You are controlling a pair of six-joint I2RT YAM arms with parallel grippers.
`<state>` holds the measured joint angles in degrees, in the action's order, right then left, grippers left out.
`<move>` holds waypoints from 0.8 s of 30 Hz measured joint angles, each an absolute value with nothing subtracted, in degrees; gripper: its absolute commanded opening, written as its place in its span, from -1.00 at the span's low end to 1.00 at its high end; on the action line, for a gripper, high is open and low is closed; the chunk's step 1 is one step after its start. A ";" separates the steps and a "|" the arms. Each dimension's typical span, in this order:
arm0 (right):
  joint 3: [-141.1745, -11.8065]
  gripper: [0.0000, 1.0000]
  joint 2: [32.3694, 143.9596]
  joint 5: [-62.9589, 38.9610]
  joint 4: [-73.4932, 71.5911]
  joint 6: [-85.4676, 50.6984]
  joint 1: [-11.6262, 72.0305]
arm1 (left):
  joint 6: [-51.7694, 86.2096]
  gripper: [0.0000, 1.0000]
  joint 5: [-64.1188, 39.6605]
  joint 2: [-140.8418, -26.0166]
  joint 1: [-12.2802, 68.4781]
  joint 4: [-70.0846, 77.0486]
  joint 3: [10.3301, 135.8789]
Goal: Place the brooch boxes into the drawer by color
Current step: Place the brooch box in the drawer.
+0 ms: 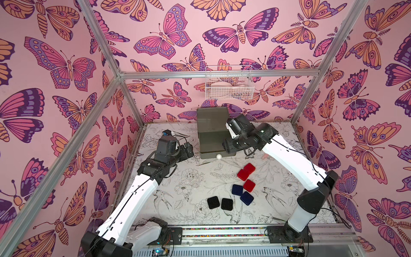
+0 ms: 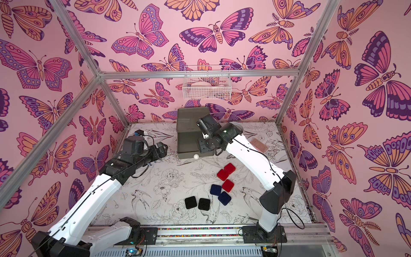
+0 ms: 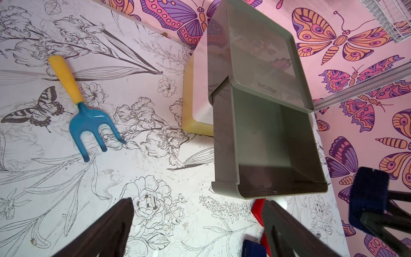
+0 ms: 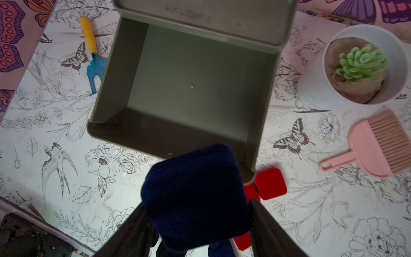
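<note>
I will next move my right gripper outward toward the drawer level's bare bottom nearest the fork (image 1: pixel 208 146) (image 4: pixel 155 97), lower the navy blue box and let go of it, because that bottom is below and outward.
The drawer (image 1: pixel 212 120) stands at the back of the table, its grey top tier (image 4: pixel 191 84) pulled out with nothing in it and its white knob (image 1: pixel 219 156) at the front. My right gripper (image 4: pixel 198 204) is shut on a navy blue brooch box (image 4: pixel 195 195), held above the open tier's front edge. On the table in front lie three red boxes (image 1: pixel 248 168) (image 1: pixel 242 175) (image 1: pixel 249 185), two navy ones (image 1: pixel 237 189) (image 1: pixel 246 198) and two black ones (image 1: pixel 213 202) (image 1: pixel 227 204). My left gripper (image 3: pixel 198 233) hangs open to the left of the drawer, holding nothing.
A blue hand fork (image 3: pixel 89 120) with a yellow handle lies left of the drawer. A white pot with a succulent (image 4: pixel 364 64) and a pink brush (image 4: pixel 378 144) sit to its right. A white wire basket (image 1: pixel 229 84) hangs on the back wall.
</note>
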<state>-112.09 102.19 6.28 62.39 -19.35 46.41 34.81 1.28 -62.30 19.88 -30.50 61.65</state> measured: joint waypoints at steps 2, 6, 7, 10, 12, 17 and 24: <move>-114.58 -0.14 105.16 5.67 62.87 -19.20 46.54 | 34.85 0.93 0.97 -62.02 19.81 -30.52 61.32; -119.63 -0.14 110.72 4.54 63.68 -19.18 46.92 | 34.94 0.93 0.75 -61.71 19.77 -30.52 61.06; -120.90 -0.14 111.98 4.32 63.75 -19.18 47.05 | 34.94 0.93 0.60 -61.60 19.77 -30.55 60.99; -124.09 -0.12 114.89 3.64 63.83 -19.27 47.31 | 34.96 0.93 0.16 -61.30 19.77 -30.52 60.51; -125.91 -0.11 116.33 3.22 63.88 -19.44 47.35 | 34.96 0.93 -0.14 -61.21 19.77 -30.52 60.20; -130.10 -0.10 119.66 2.02 63.59 -19.75 47.37 | 34.96 0.93 -0.49 -61.08 19.77 -30.52 59.35; -133.03 -0.11 124.40 1.52 62.89 -20.64 47.37 | 34.98 0.93 -0.71 -60.16 19.77 -30.61 58.43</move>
<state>-133.03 124.40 1.52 62.89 -20.64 47.37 34.98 -0.71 -60.16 19.77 -30.61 58.43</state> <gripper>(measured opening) 0.672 0.964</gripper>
